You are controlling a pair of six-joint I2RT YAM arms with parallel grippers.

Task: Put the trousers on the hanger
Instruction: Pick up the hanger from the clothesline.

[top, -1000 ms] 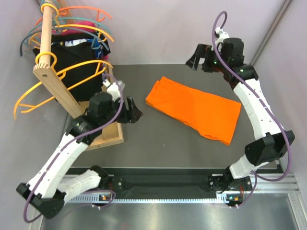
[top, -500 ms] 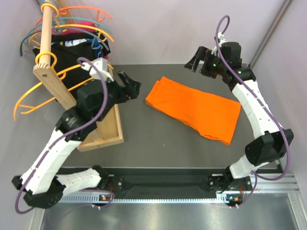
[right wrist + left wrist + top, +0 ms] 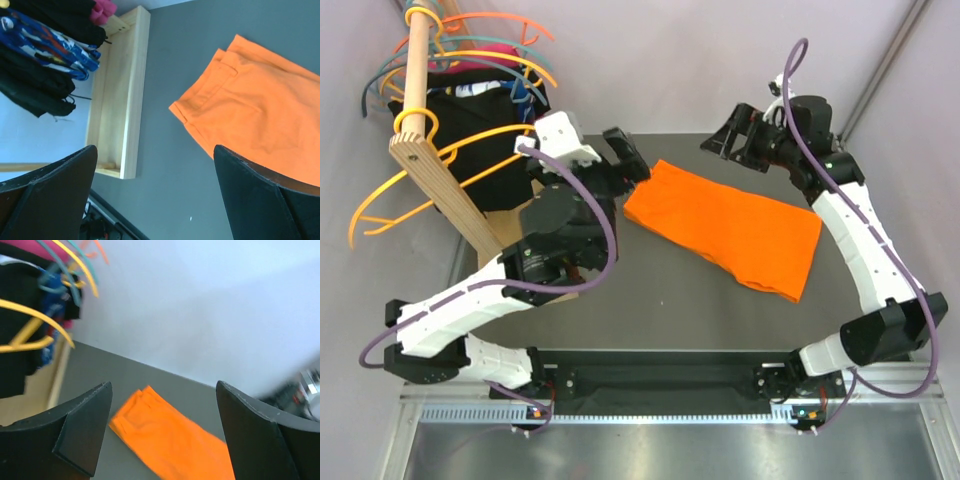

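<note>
Next, my left gripper goes left in the top view onto the amber-yellow hanger's arm (image 3: 497,134) (image 3: 49,322) on the trousers' side, since the arm's end sticks out past the clothes.
The orange trousers (image 3: 725,232) lie folded flat on the dark table, waist end toward the rack. The amber-yellow hanger (image 3: 490,132) hangs from the wooden post at the left, in front of black clothes. My left gripper (image 3: 625,160) hovers open high above and left of the trousers' waist corner. In the left wrist view the trousers (image 3: 170,440) show between its spread jaws (image 3: 164,387), which hold nothing. My right gripper (image 3: 725,135) is open at the table's far edge, above the trousers (image 3: 260,120), its jaws (image 3: 155,148) empty.
A wooden rack with a dowel (image 3: 420,60) and a tray-like base (image 3: 132,75) stands at the left. On it hang black garments (image 3: 460,110) and coral and teal hangers (image 3: 510,25). Walls close off the back and sides.
My left arm has swung up from beside the rack base toward the trousers' waist end, and its jaws have stayed open. The right gripper has shifted slightly left. The trousers have not moved.
</note>
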